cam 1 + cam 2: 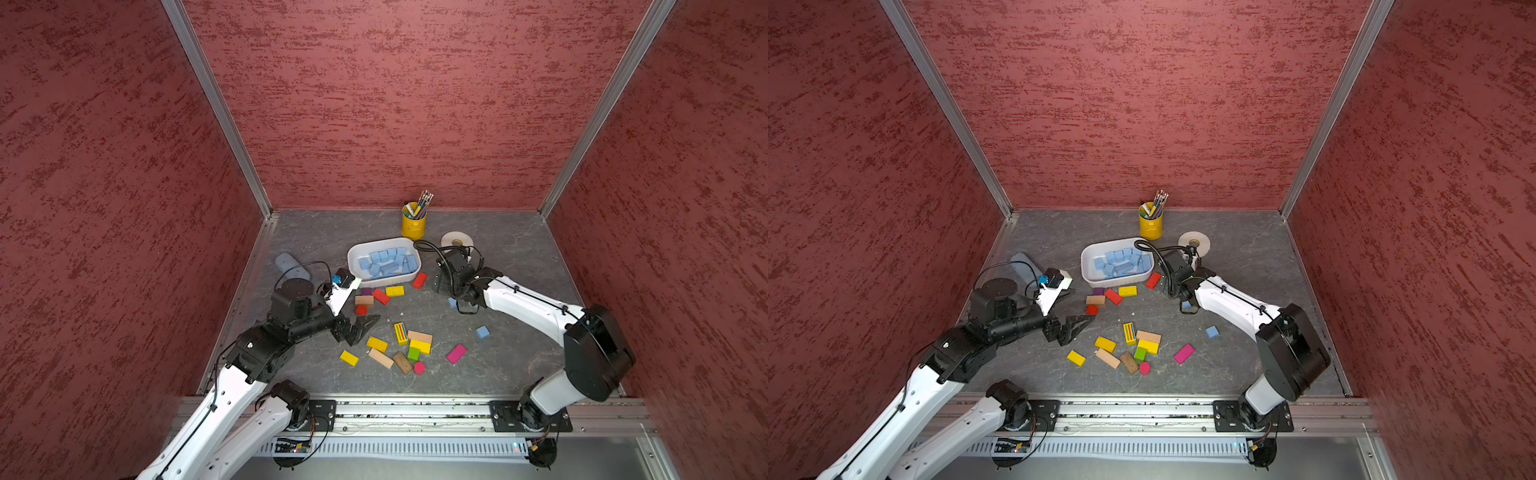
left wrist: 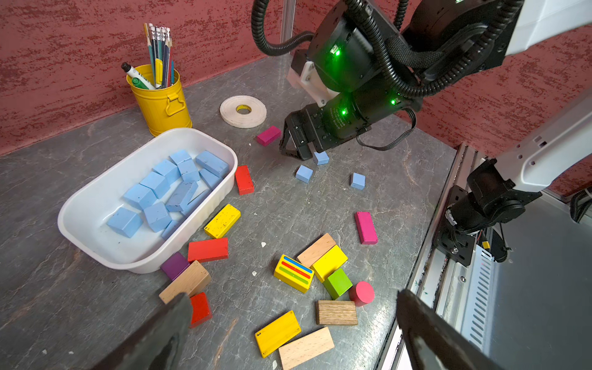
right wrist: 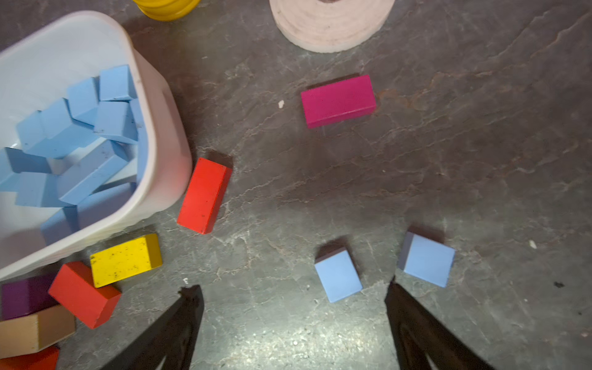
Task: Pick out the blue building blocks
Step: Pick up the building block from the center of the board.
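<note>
A blue block outside the tub sits below, between the lines of my right gripper's open fingers, so I should next move that gripper down with its fingers on either side of the block and close.
Several blue building blocks [image 2: 157,192] lie in the white tub [image 1: 351,257], which stands mid-table in both top views. Three more sit loose on the table: one [image 3: 338,275] just ahead of my right gripper [image 3: 292,290] between the lines of its fingers, a second [image 3: 426,259] just outside one fingertip, and a third [image 1: 482,331] nearer the front right. The right gripper [image 2: 302,153] hangs low over the table, open and empty. My left gripper [image 1: 363,328] hovers open and empty by the mixed blocks at front left.
Red [image 2: 244,180], yellow [image 2: 222,221], wooden [image 2: 306,347], green [image 2: 337,283] and magenta [image 2: 365,227] blocks are scattered in front of the tub. A yellow pencil can [image 1: 413,226] and a tape roll [image 1: 457,240] stand behind it. A grey-blue object [image 1: 291,265] lies at the left wall.
</note>
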You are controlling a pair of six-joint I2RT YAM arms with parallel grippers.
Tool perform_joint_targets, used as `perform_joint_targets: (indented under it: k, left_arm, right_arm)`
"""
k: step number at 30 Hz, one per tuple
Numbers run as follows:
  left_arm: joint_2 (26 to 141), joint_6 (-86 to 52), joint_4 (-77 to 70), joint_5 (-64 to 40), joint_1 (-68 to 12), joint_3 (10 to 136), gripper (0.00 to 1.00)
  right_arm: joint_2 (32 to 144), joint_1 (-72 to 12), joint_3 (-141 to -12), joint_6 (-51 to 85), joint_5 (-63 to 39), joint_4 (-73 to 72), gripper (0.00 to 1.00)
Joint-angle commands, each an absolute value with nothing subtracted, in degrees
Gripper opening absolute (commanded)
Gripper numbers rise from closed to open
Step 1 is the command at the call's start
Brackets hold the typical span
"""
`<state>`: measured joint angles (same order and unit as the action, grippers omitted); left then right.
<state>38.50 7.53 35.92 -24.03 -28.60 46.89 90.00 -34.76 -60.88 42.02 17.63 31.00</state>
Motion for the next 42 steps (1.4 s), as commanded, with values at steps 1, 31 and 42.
perform_joint_targets:
  k: [1, 31, 42]
  left_arm:
    - [38.7, 8.4, 34.4, -25.4, -28.5, 46.9, 1.00]
    - [38.7, 8.4, 34.5, -25.6, -28.4, 46.8, 1.00]
    - [38.7, 8.3, 34.5, -25.6, -28.4, 46.9, 1.00]
  right_arm:
    - [89.5, -33.7, -59.5, 40.9, 18.9, 29.4, 0.90]
    - [99.1, -31.6, -57.3, 33.2, 13.9, 26.3, 0.62]
    - [100.9, -31.6, -57.0, 33.0, 13.8, 26.0, 0.51]
